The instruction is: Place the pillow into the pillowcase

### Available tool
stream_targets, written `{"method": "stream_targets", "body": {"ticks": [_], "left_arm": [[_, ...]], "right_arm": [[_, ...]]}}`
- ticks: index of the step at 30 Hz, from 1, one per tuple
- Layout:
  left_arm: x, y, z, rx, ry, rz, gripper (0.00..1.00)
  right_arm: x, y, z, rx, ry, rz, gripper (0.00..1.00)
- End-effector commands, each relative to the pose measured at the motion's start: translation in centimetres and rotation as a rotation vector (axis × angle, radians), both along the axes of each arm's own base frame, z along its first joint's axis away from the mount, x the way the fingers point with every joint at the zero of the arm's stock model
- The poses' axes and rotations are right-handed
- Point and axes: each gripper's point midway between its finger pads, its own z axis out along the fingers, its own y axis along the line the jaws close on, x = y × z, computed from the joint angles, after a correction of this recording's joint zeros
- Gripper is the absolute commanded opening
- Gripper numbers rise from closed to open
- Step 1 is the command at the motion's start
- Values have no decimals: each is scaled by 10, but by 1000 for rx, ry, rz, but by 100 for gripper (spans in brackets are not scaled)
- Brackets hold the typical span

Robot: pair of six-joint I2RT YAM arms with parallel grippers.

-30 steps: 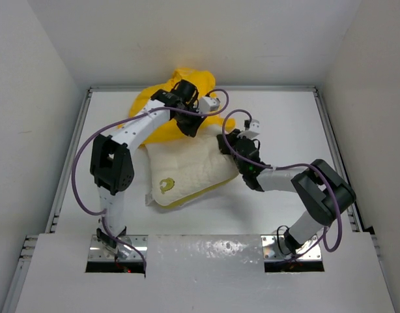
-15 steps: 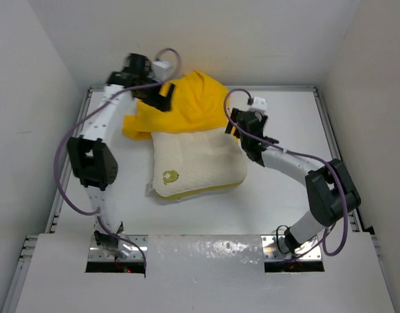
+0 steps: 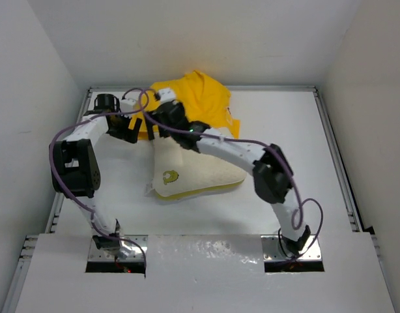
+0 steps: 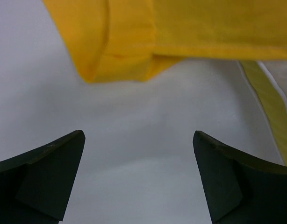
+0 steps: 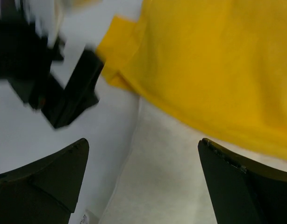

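My left gripper moves down and toward the pillowcase's folded corner (image 3: pixel 142 135) (image 4: pixel 119 69) next, bringing its open fingers around it, since they hang over bare table short of that fabric.
The cream quilted pillow (image 3: pixel 200 171) lies flat mid-table, its small logo (image 3: pixel 167 176) near the front left corner. The yellow pillowcase (image 3: pixel 197 101) is bunched at the back and covers the pillow's far edge; whether that edge is inside it I cannot tell. My left gripper (image 3: pixel 126 128) is open over bare table just left of the pillowcase's folded corner (image 4: pixel 120 51). The pillow's yellow edge band (image 4: pixel 269 107) shows at the right of the left wrist view. My right gripper (image 3: pixel 162 122) is open and empty above the pillow's (image 5: pixel 167 177) far left corner, beside the pillowcase hem (image 5: pixel 218 70).
The right arm (image 3: pixel 232 150) stretches diagonally across the pillow from its base at the front right. White walls (image 3: pixel 50 85) close in the table on the left, back and right. The left gripper's black body (image 5: pixel 64 93) is close ahead of the right gripper.
Both grippers have opened and let go of the fabric. The left arm swung left and down to the table. The right arm swept from the pillow's right side to its far left corner.
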Motion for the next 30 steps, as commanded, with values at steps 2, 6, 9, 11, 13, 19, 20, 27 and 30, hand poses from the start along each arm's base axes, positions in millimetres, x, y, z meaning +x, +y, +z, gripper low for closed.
{"method": "stream_targets", "body": {"ticks": [2, 6, 9, 11, 13, 19, 20, 27, 30], "left_arm": [[65, 20, 2, 35, -186, 11, 100], [78, 18, -17, 3, -196, 26, 100], [77, 8, -29, -35, -195, -28, 98], [74, 5, -46, -52, -152, -39, 92], [71, 3, -62, -76, -90, -23, 69], [84, -13, -52, -209, -66, -15, 0], [81, -18, -48, -231, -58, -23, 0], [26, -51, -4, -359, -20, -129, 0], [-6, -67, 6, -426, 59, -221, 0]], "right_arm": [[-19, 27, -55, -141, 85, -20, 99], [-22, 22, -109, -227, 102, -94, 99], [-18, 16, -137, -289, 94, -156, 99], [-14, 11, -156, -341, 93, -193, 99], [-8, -2, -167, -394, 64, -259, 99], [-6, -16, -187, -410, 53, -309, 0], [-3, -13, -186, -388, 62, -305, 0], [59, 27, -15, 231, -204, -335, 0], [84, 19, 83, 436, -375, -409, 0]]}}
